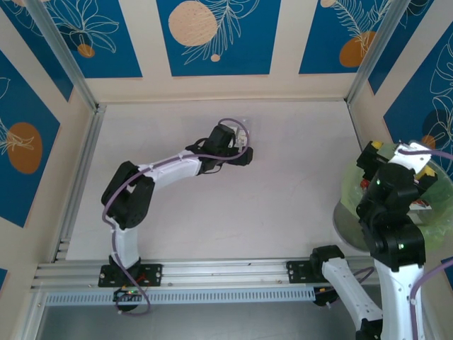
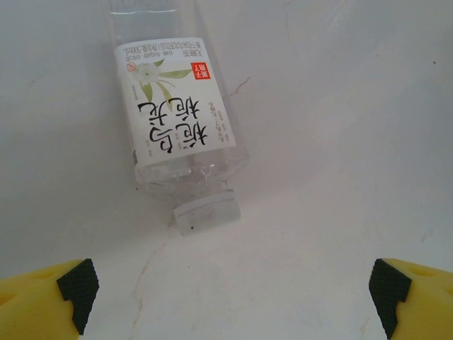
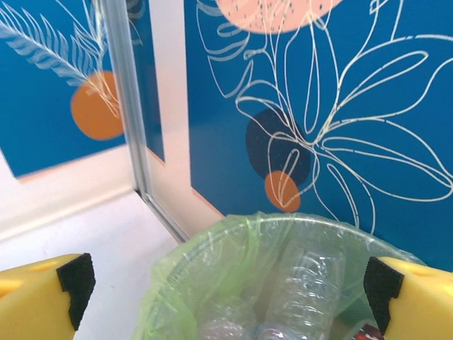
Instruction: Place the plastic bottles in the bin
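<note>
Next, my left gripper heads down and outward past the cap onto the bottle's white label (image 1: 241, 137) (image 2: 177, 106), as the bottle still lies beyond its open yellow fingers.
A clear plastic bottle (image 2: 177, 120) with a white label and a white cap (image 2: 206, 213) lies on the white table, cap toward the camera. My left gripper (image 2: 230, 301) hovers just short of the cap, open, with nothing between its yellow fingers (image 2: 71, 290). From above, my left gripper (image 1: 241, 150) reaches over the middle back of the table. The bin (image 3: 212, 262), lined with a light-green bag, holds clear crushed bottles (image 3: 304, 283). My right gripper (image 3: 228, 287) hangs open and empty above it. In the top view my right gripper (image 1: 400, 159) is over the bin (image 1: 350, 188) at the right edge.
Blue patterned walls (image 1: 212, 35) and metal corner posts (image 1: 368, 57) close in the table at the back and sides. The bin stands against the right wall (image 3: 318, 106). An aluminium rail (image 1: 212, 273) runs along the near edge by the arm bases.
</note>
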Tool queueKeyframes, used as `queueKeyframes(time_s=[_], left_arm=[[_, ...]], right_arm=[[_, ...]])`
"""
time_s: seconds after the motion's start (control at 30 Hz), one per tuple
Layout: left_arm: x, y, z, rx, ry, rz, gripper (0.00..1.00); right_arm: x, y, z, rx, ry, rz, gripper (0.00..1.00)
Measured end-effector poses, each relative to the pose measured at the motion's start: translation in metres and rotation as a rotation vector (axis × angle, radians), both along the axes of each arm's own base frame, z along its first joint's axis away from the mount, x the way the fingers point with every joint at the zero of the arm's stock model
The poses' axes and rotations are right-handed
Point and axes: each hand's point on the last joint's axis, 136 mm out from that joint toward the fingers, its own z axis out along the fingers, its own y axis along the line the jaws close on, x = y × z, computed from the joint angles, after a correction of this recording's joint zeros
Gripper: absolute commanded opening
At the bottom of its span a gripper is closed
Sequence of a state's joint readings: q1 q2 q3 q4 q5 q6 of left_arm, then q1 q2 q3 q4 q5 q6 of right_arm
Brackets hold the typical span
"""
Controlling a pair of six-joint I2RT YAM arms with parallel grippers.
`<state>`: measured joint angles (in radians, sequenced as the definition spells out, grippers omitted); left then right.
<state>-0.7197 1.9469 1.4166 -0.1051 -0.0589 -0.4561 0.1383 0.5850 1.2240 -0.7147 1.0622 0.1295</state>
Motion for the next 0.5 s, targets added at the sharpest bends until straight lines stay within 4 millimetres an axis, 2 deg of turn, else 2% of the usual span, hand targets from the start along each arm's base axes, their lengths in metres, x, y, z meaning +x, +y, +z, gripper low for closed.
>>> queueKeyframes(time_s=[0.1, 0.17, 0.33, 0.5], left_arm=[[0.01, -0.007, -0.013, 0.011, 0.035, 0.023, 1.0], [0.021, -0.013, -0.022, 0.03, 0.055, 0.046, 1.0], [0.048, -0.023, -0.038, 0.082, 0.07, 0.1, 1.0], [0.064, -0.022, -0.049, 0.143, 0.069, 0.153, 1.0]], right_arm=[[-0.004, 0.012, 0.007, 0.022, -0.063, 0.103, 0.98], [-0.003, 0.028, 0.011, 0.04, -0.091, 0.209, 0.97], [0.009, 0.061, 0.011, 0.083, -0.102, 0.412, 0.96], [0.022, 0.078, 0.006, 0.117, -0.081, 0.506, 0.96]])
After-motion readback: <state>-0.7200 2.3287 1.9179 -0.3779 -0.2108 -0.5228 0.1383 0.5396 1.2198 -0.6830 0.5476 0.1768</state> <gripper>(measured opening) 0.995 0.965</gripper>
